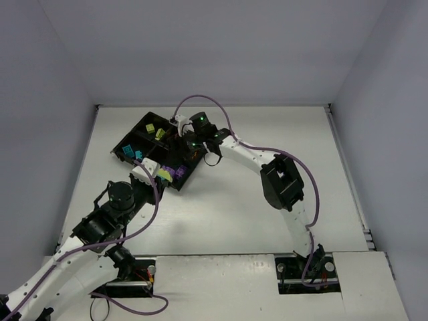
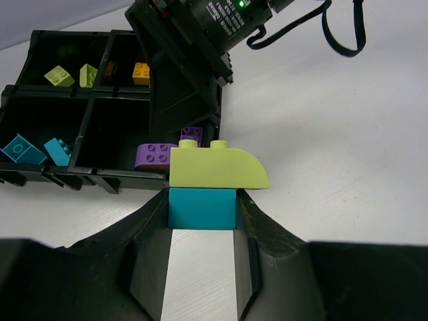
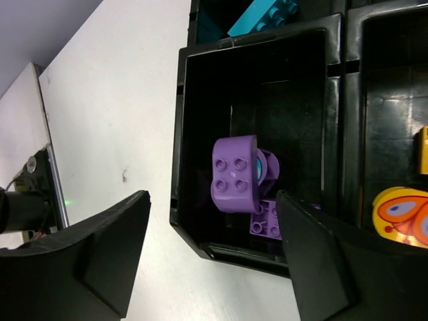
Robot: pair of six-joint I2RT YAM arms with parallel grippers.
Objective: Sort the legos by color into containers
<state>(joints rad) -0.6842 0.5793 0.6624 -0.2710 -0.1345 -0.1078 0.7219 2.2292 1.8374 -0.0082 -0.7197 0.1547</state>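
Note:
The teal bricks' compartment (image 1: 134, 148) (image 2: 45, 127) is outward of my left gripper, left in the top view. My left gripper should carry the matching teal brick over it and release only after my right gripper has pulled the lime-green brick off it.
My left gripper (image 2: 202, 204) is shut on a teal brick (image 2: 202, 208) with a lime green curved brick (image 2: 217, 168) stacked on it, held just in front of the black tray (image 2: 80, 180). In the top view the left gripper (image 1: 154, 173) is at the tray's near corner. My right gripper (image 3: 214, 234) is open and empty above the compartment that holds purple bricks (image 3: 235, 174). It hovers over the tray (image 1: 129, 134) in the top view (image 1: 187, 147). Other compartments hold lime bricks (image 2: 59, 76), an orange brick (image 2: 140, 72) and teal bricks (image 2: 20, 148).
The right arm's wrist (image 2: 194, 47) hangs over the tray's right side, close to the left gripper. An orange butterfly piece (image 3: 401, 214) lies in the compartment beside the purple one. White tabletop (image 1: 234, 207) stretches right of and in front of the tray.

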